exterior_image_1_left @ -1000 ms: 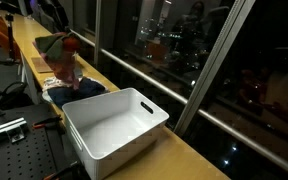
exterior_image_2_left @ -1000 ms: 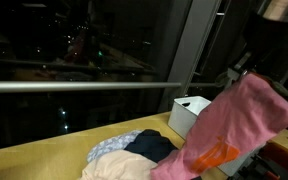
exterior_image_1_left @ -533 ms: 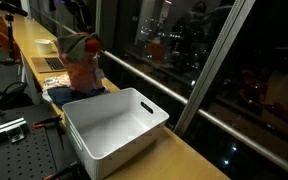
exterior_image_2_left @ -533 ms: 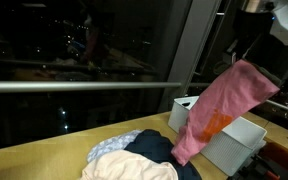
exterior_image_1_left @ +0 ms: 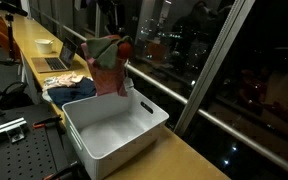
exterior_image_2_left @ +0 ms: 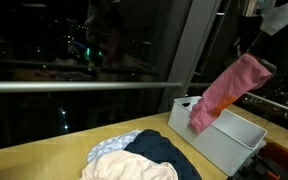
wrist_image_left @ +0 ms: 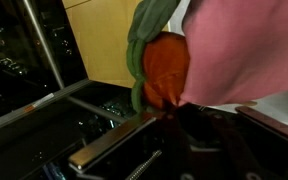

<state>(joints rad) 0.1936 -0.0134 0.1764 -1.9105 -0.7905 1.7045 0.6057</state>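
My gripper will next carry the pink garment toward the bin's open middle [exterior_image_1_left: 115,124] and stay high and away from the clothes pile.
My gripper [exterior_image_1_left: 108,38] is shut on a pink garment [exterior_image_1_left: 108,68] with an orange patch and green trim. It holds the garment in the air, hanging over the far end of a white plastic bin [exterior_image_1_left: 134,135]. In an exterior view the gripper [exterior_image_2_left: 252,52] is high above the bin [exterior_image_2_left: 224,140] and the garment [exterior_image_2_left: 227,92] hangs above its rim. In the wrist view the pink cloth [wrist_image_left: 246,48] and its orange patch [wrist_image_left: 167,70] fill the top, pinched at the gripper [wrist_image_left: 174,108]. The fingers themselves are dark and hard to make out.
A pile of clothes [exterior_image_2_left: 134,158], dark blue, pale blue and cream, lies on the wooden counter [exterior_image_1_left: 184,155] beside the bin; it also shows in an exterior view [exterior_image_1_left: 70,91]. A laptop [exterior_image_1_left: 52,62] and a bowl [exterior_image_1_left: 46,44] sit farther along. A large window with a rail [exterior_image_2_left: 74,86] runs alongside.
The gripper has carried the pink garment up off the clothes pile and sideways, so that it now hangs over the white bin.
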